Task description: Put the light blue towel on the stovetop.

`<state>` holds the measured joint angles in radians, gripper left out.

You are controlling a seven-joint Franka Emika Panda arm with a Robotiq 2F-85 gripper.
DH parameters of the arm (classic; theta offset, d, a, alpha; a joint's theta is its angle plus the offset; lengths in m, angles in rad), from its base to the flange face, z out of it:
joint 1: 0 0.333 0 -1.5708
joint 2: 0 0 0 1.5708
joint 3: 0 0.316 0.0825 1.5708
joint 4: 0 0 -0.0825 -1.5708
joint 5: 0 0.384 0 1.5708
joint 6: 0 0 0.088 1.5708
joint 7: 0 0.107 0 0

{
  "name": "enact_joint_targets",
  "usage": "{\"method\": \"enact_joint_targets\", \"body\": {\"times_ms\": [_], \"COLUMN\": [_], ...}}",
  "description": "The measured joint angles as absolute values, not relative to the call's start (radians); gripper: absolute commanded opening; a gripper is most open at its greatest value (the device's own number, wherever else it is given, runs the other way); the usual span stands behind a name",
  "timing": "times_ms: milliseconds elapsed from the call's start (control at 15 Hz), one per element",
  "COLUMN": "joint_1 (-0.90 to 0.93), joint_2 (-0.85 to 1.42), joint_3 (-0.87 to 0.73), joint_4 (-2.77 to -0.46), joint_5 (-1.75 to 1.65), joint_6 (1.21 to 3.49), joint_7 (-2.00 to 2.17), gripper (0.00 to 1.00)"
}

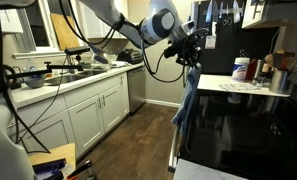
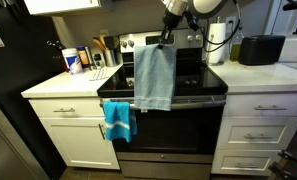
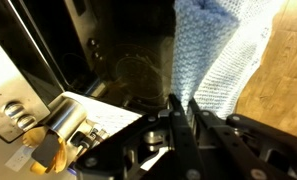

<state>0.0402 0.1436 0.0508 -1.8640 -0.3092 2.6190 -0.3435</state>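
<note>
I should next move my gripper toward the control panel, over the rear of the black stovetop (image 2: 193, 78), and release the towel's corner there, as the towel hangs before the stovetop's front edge.
The light blue towel (image 2: 154, 76) hangs full length from my gripper (image 2: 167, 40), above the front edge of the black stovetop (image 2: 193, 78). In an exterior view it hangs as a narrow blue strip (image 1: 187, 100) in front of the stove (image 1: 238, 120), below my gripper (image 1: 191, 58). In the wrist view the knitted towel (image 3: 213, 50) is pinched between my shut fingers (image 3: 179, 104), with the dark stove surface beside it.
A brighter blue towel (image 2: 118, 120) hangs on the oven handle. Bottles and utensils (image 2: 88, 58) stand on the counter beside the stove, a paper towel roll (image 2: 218, 40) and a black appliance (image 2: 260, 48) on the other side. Containers (image 1: 256, 70) stand by the stovetop.
</note>
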Motion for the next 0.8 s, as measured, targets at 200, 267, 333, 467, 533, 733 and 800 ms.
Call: {"method": "enact_joint_targets", "body": {"times_ms": [200,267,333,467,533,733,800], "joint_1": [0.032,0.027,0.022,0.011,0.004,-0.019,-0.027], "joint_2": [0.103,0.095,0.091,0.092,0.095,0.116,0.126], "joint_3": [0.026,0.019,0.011,-0.004,-0.013,-0.040,-0.048], "joint_4": [-1.865,-1.865,-1.865,-1.865,-1.865,-1.864,-1.863], "joint_5": [-0.309,-0.309,-0.309,-0.309,-0.309,-0.309,-0.309], "joint_6": [2.594,2.584,2.574,2.550,2.542,2.538,2.538], "joint_7": [-0.343,-0.343,-0.343,-0.343,-0.343,-0.342,-0.339], "gripper": [0.02,0.02,0.02,0.02,0.02,0.02,0.02]}}
